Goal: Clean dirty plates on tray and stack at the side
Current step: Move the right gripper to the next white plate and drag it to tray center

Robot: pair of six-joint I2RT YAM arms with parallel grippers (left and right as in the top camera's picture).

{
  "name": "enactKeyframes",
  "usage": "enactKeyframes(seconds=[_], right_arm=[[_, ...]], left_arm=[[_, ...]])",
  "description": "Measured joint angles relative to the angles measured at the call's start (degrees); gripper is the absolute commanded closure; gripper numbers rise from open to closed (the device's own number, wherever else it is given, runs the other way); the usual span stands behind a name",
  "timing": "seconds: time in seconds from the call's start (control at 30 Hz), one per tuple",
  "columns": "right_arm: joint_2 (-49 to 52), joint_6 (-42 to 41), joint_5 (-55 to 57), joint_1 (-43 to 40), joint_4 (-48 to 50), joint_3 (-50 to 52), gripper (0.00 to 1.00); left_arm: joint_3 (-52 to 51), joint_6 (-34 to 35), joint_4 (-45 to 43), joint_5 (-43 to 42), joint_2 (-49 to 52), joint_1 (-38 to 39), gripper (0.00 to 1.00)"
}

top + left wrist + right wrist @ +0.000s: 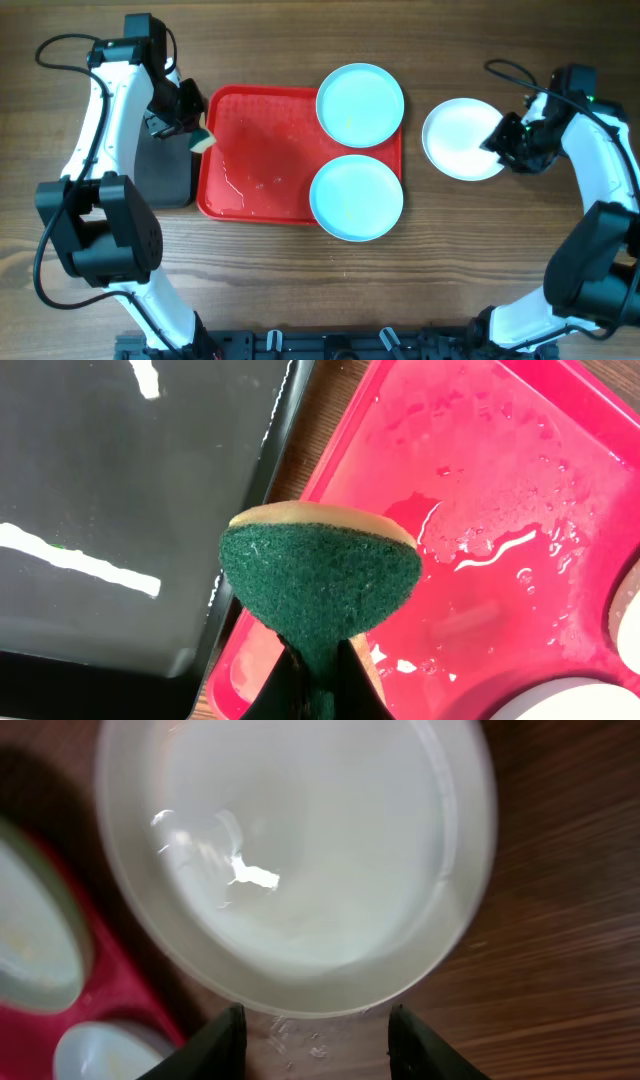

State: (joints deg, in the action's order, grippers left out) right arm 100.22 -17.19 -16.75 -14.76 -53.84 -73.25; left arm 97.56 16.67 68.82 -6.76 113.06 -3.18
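My right gripper moves back and to the left in the overhead view onto the near pale-blue plate's wood-side rim (400, 196) (148, 1038) next. The plate still sits in the tray, hence this move.
The red tray (255, 150) lies mid-table, wet, with two pale-blue plates, one (360, 104) at its far right corner and one (356, 197) at its near right. The cream-white plate (460, 139) lies on the wood right of the tray; it fills the right wrist view (300, 860). My right gripper (315, 1040) is open and empty just beside that plate's rim. My left gripper (318, 685) is shut on a green and yellow sponge (320, 575) over the tray's left edge (330, 460); the sponge also shows overhead (203, 140).
A black tray (165, 175) lies left of the red tray, its rim close under the sponge in the left wrist view (120, 490). Water drops sit on the red tray's surface (500, 550). Bare wood lies in front of the trays and around the white plate.
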Motion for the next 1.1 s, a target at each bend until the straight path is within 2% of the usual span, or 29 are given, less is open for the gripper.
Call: enactKeyframes(seconds=[0.17,0.33,0.43,0.7,0.87,1.03,1.1], right_arm=[[-2.91,3.74,-5.9,6.99,-4.35,-0.5,0.54],[-3.06,4.26,-6.73,15.08,-5.66,1.33,0.66],[-3.06,3.39,-6.14,18.91,-4.02,4.81,0.73],[-3.06,0.22,0.09,27.69,2.75,12.11,0.73],[-3.06,-1.99,3.74,30.73,5.07,14.45,0.77],[-3.06,-3.17,6.14,31.21,6.84,15.8,0.91],[-3.06,-3.54,6.51,31.21,7.02,16.04,0.91]], left_arm=[[0.0,0.0,-1.29,0.0,0.0,2.08,0.96],[0.0,0.0,-3.72,-0.09,0.0,6.21,0.96],[0.0,0.0,-4.59,-0.28,0.0,7.85,0.96],[0.0,0.0,-4.98,-0.39,0.0,8.26,0.96],[0.0,0.0,-5.01,-0.39,0.0,8.26,0.96],[0.0,0.0,-5.01,-0.39,0.0,8.26,0.96],[0.0,0.0,-5.01,-0.39,0.0,8.26,0.96]])
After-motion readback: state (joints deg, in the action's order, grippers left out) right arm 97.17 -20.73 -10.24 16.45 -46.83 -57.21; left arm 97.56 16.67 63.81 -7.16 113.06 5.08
